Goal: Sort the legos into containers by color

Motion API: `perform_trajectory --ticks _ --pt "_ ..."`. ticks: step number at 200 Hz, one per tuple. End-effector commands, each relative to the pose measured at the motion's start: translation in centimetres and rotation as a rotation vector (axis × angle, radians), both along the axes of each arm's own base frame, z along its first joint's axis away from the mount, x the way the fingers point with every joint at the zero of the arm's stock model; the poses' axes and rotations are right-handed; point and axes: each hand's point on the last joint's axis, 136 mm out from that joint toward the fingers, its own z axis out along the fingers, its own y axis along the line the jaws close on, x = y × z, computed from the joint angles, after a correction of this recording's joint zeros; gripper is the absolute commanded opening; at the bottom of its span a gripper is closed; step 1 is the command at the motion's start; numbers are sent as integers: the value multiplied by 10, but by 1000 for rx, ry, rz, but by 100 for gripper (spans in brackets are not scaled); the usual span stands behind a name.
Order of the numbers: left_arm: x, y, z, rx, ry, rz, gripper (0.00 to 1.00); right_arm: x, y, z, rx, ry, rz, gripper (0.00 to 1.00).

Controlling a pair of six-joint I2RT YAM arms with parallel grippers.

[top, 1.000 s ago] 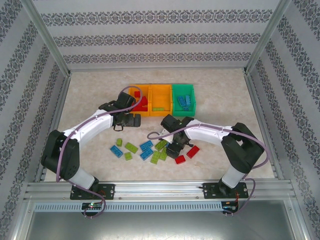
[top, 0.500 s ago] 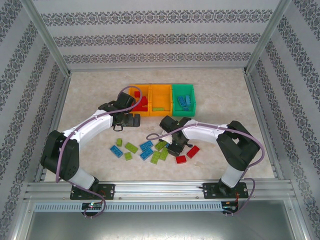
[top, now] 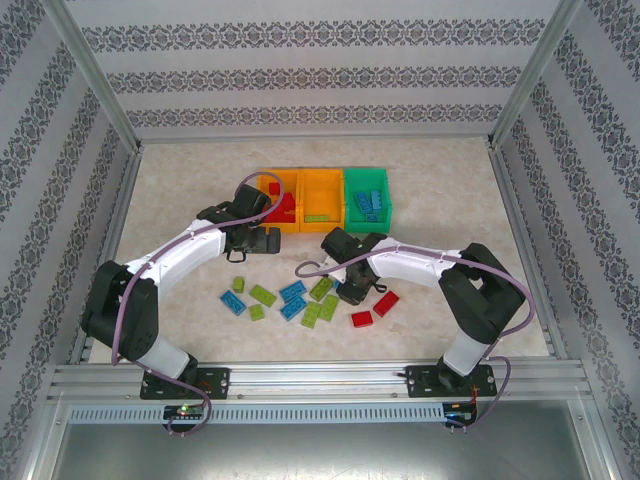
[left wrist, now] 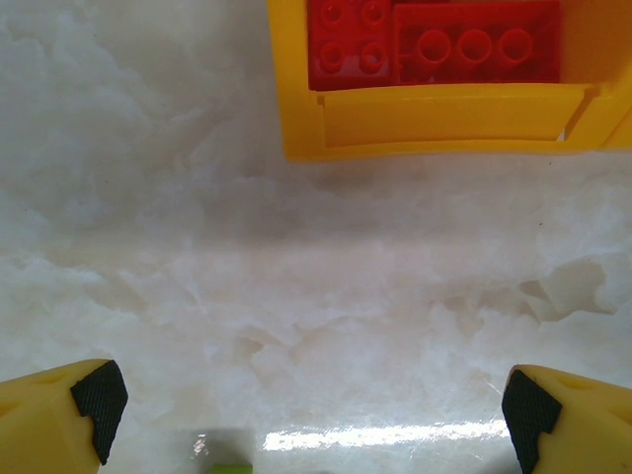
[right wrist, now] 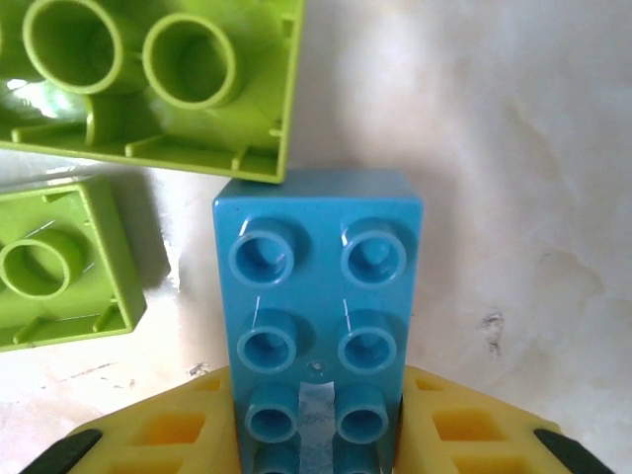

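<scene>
The green bin (top: 366, 171) has the blue bricks and stands outward of my right gripper. I will lift my right gripper and move it outward over that bin to let go of the blue brick.
Three joined bins stand at the back: a left orange bin (top: 287, 226) holding red bricks (left wrist: 434, 44), a middle orange bin (top: 322, 173) with a lime brick, and a green bin (top: 366, 171) with blue bricks. Loose legos lie in front: blue (top: 232, 303), lime (top: 263, 295), red (top: 386, 303). My right gripper (top: 350, 290) is low over this pile, shut on a blue brick (right wrist: 318, 326), with two lime bricks (right wrist: 158, 79) just beyond it. My left gripper (left wrist: 311, 410) hangs open over bare table just in front of the left orange bin's wall (left wrist: 434, 118).
A metal frame and patterned walls close in the marble table (top: 450, 200) on three sides. Open surface lies right of the pile and left of the bins. A sliver of a lime brick (left wrist: 227, 466) shows at the bottom edge of the left wrist view.
The right gripper has shifted slightly over the brick pile, drifting a little toward the bins. The left arm has not moved.
</scene>
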Motion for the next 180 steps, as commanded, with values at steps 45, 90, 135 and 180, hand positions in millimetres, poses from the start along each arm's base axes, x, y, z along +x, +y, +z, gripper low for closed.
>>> perform_trajectory --ticks 45,90,135,180 --pt "-7 8 -7 12 23 22 99 11 -3 19 70 -60 -65 28" --pt "-6 6 -6 5 21 19 99 24 -9 31 123 -76 -158 24" --pt "-8 6 -8 4 32 20 99 38 -10 44 218 -81 -247 21" --pt "-9 6 -9 1 32 16 99 64 -19 63 302 -105 -410 21"
